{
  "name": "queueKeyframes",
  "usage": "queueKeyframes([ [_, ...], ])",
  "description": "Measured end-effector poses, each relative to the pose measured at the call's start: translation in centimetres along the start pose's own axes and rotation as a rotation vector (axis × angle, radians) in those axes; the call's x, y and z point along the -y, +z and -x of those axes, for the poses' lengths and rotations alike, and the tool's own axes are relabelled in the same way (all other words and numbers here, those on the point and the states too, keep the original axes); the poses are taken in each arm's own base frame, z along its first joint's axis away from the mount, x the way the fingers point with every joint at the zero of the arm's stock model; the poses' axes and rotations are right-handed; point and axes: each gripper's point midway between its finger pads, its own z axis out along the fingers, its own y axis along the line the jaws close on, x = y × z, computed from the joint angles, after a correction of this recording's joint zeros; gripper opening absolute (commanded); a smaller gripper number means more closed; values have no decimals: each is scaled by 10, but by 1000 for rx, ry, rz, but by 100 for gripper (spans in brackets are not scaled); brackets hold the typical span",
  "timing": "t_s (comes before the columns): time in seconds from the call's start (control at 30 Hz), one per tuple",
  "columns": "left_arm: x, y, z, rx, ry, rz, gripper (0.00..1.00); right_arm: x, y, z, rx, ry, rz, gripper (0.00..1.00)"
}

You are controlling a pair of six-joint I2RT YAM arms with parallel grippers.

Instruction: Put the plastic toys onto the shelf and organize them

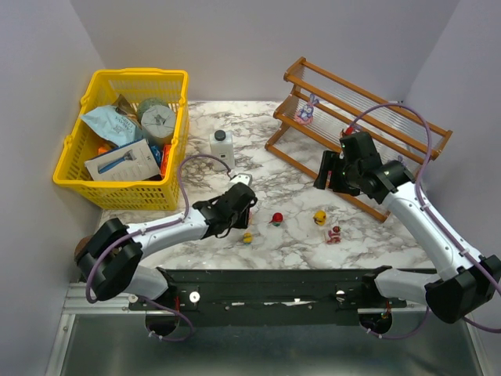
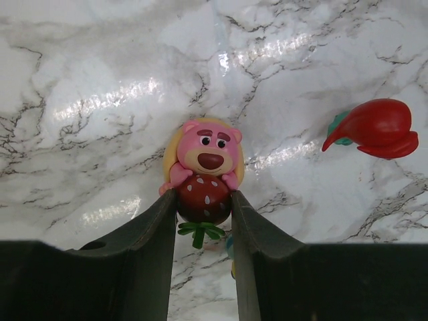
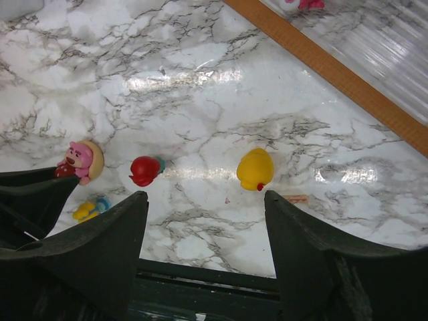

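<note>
The end of the shelf's lowest level below the bunny is empty, so the robot's left gripper will next move outward to the shelf point(image 1: 368, 102) and release the bear on that spot.
My left gripper point(image 1: 246, 207) point(image 2: 204, 208) is shut on a pink bear figurine point(image 2: 204, 157) and grips the red strawberry it holds, low over the marble table. A red toy point(image 1: 277, 218) point(image 2: 374, 127) point(image 3: 145, 170), a yellow toy point(image 1: 319, 217) point(image 3: 255, 168), a small yellow-blue toy point(image 1: 247, 237) point(image 3: 90, 208) and a pink-red figure point(image 1: 335, 234) lie on the table. My right gripper point(image 1: 327, 177) point(image 3: 204, 197) is open and empty above the table, in front of the shelf point(image 1: 368, 102) point(image 3: 334, 73). A pink-purple bunny point(image 1: 305, 112) and a red figure point(image 1: 347, 131) stand on the shelf.
A yellow mesh basket point(image 1: 78, 176) full of packages stands at the back left. A white bottle with a black cap point(image 1: 222, 147) stands between the basket and the shelf. The black arm base rail point(image 1: 266, 286) runs along the near edge.
</note>
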Motion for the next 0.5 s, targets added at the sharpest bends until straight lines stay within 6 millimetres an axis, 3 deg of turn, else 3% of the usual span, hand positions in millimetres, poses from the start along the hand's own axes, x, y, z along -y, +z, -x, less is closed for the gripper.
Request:
queueKeyframes([
  [0.2,9,7,35,52,32,-13,14,2,-6,4,27,3,-7,78],
  [0.5,45,39,125,183,95,-92,14,8,-27,16,121,28,-13,78],
])
